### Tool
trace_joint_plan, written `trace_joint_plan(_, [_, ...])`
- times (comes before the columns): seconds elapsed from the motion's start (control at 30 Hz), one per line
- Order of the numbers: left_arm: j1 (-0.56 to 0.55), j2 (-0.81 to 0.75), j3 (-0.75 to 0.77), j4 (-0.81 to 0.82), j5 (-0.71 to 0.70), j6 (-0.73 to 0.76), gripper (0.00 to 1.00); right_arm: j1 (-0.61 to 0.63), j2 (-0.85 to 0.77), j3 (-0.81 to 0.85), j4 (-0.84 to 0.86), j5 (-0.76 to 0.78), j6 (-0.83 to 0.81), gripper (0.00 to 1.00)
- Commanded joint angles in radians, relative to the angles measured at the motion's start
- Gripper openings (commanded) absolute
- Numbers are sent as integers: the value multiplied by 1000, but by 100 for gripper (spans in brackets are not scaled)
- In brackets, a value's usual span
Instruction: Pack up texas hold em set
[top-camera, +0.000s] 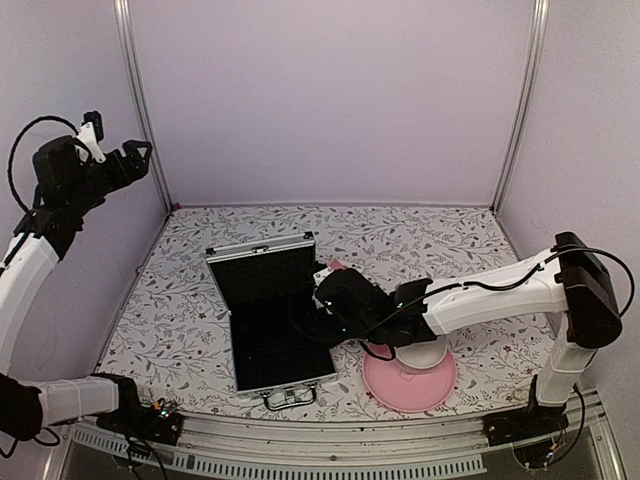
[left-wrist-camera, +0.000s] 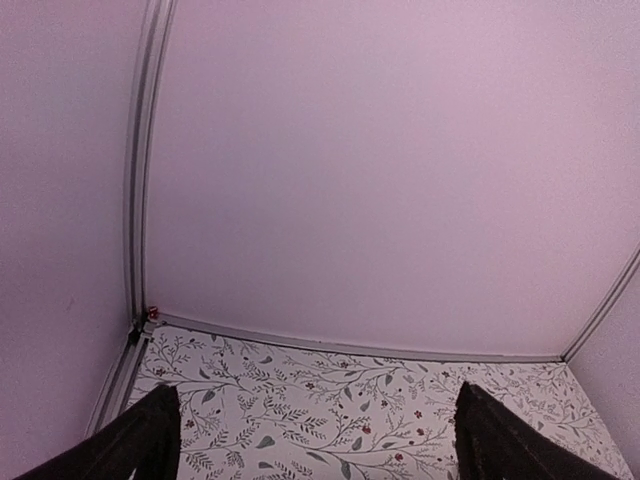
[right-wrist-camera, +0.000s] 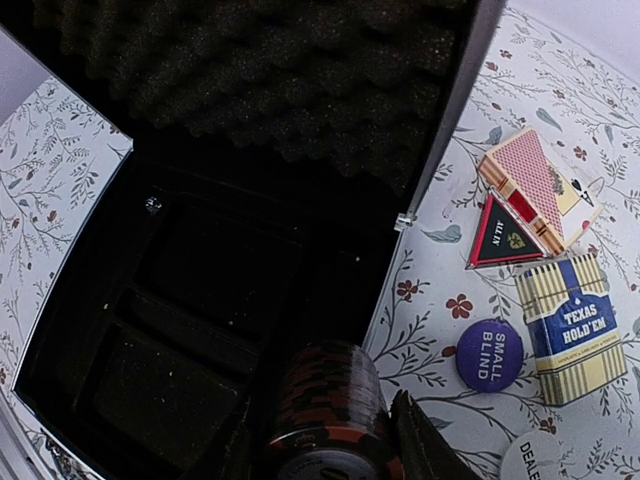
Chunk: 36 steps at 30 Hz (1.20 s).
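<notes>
The briefcase's slot along its edge by the blue disc (right-wrist-camera: 489, 355) is empty, so my right gripper should shift left in the top view, then lower the chip stack into that slot.
The silver briefcase (top-camera: 272, 345) lies open on the table, its lid (top-camera: 262, 268) standing up at the back. Its black lining (right-wrist-camera: 200, 270) holds nothing that I can see. My right gripper (top-camera: 325, 305) hangs over the case's right edge, shut on a dark red chip stack (right-wrist-camera: 325, 390). Beside the case on the floral cloth lie a red card box (right-wrist-camera: 530, 185), a gold-and-blue card box (right-wrist-camera: 572, 325) and a blue round disc (right-wrist-camera: 489, 355). My left gripper (top-camera: 125, 152) is raised high at the far left, open and empty (left-wrist-camera: 320, 445).
A black triangular "all in" marker (right-wrist-camera: 503, 235) and a white dealer disc (right-wrist-camera: 530, 460) lie near the card boxes. A pink plate (top-camera: 385, 385) with a white bowl (top-camera: 425, 357) on it sits at the front right, under my right arm.
</notes>
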Motion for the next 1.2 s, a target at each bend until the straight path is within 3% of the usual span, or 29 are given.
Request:
trace_joint_plan(0.0, [-9,-31,92,-119,37,73,96,-2,46,74,126,48,-35,2])
trace_joint_plan(0.2, [-11,-54,30,-18,-132,183,97,-3,123,101,198,70,-94,2])
trace_joint_plan(0.4, [-10,-141,-124,68,-264,262,97,-2,193,144,203,108,-122,2])
trace_joint_plan(0.87, [-9,-185,-192,124,-269,287,97,-3,233,132,245,111,-132,4])
trace_joint_plan(0.97, [-10,-185,-195,125,-264,285,97,-3,193,102,231,77,-123,15])
trace_joint_plan(1.07, [-9,-185,-206,134,-262,284,97,-3,128,79,224,34,-103,47])
trace_joint_plan(1.17, [-10,-181,-210,138,-260,285,97,-2,73,79,217,-17,-141,68])
